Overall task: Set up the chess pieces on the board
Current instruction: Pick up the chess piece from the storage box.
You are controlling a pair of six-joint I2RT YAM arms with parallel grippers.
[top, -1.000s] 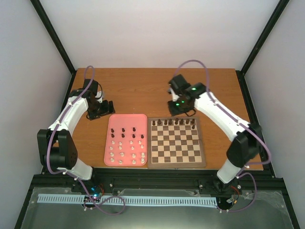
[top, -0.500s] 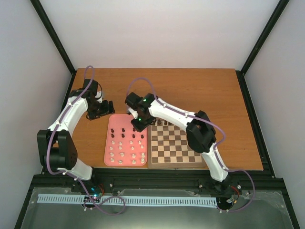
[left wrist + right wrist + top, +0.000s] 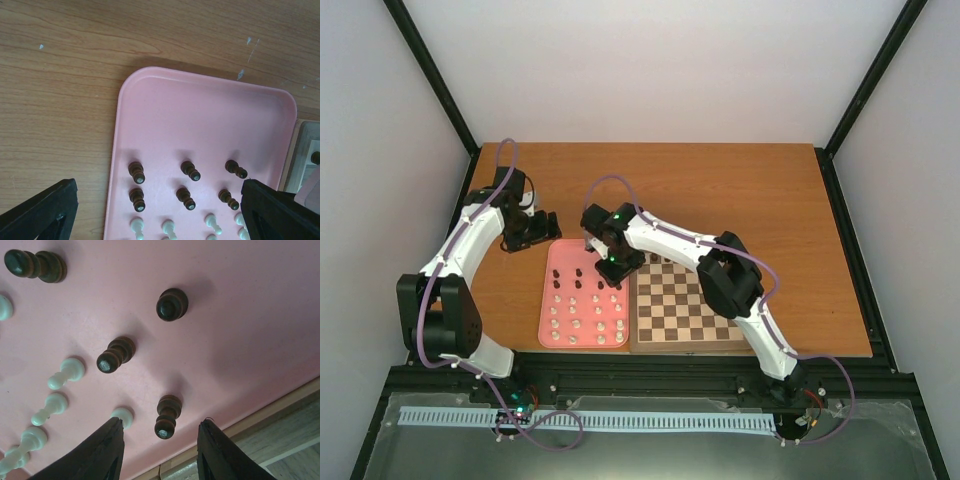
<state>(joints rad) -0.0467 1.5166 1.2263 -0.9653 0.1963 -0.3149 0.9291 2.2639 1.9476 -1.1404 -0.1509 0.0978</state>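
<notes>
The dark pawn nearest the board's border (image 3: 618, 287) (image 3: 167, 416) is below my open right gripper, between its two spread fingers. My right gripper should go down around the pawn next.
The board (image 3: 685, 305) lies right of a pink tray (image 3: 565, 255). Dark chess pieces (image 3: 578, 272) and cream-white ones (image 3: 585, 320) stand in rows on the tray. A few dark pieces (image 3: 658, 258) show on the board's far row, partly behind the right arm. My right gripper (image 3: 613, 265) hangs open over the tray's right side. In the right wrist view a dark pawn (image 3: 166, 416) stands between the open fingertips of that gripper (image 3: 161, 424), untouched by them. My left gripper (image 3: 530, 228) is wide open and empty, just off the tray's far-left corner.
The left wrist view looks down on the tray (image 3: 200, 120), its dark pieces (image 3: 187, 170) and the wooden table (image 3: 60, 100). The board's border (image 3: 270, 412) runs close beside the tray's edge in the right wrist view. The right arm spans the board's far-left corner.
The right arm has swung left from the middle of the board's far edge to the pink tray and lowered over a dark pawn. The left arm has not moved.
</notes>
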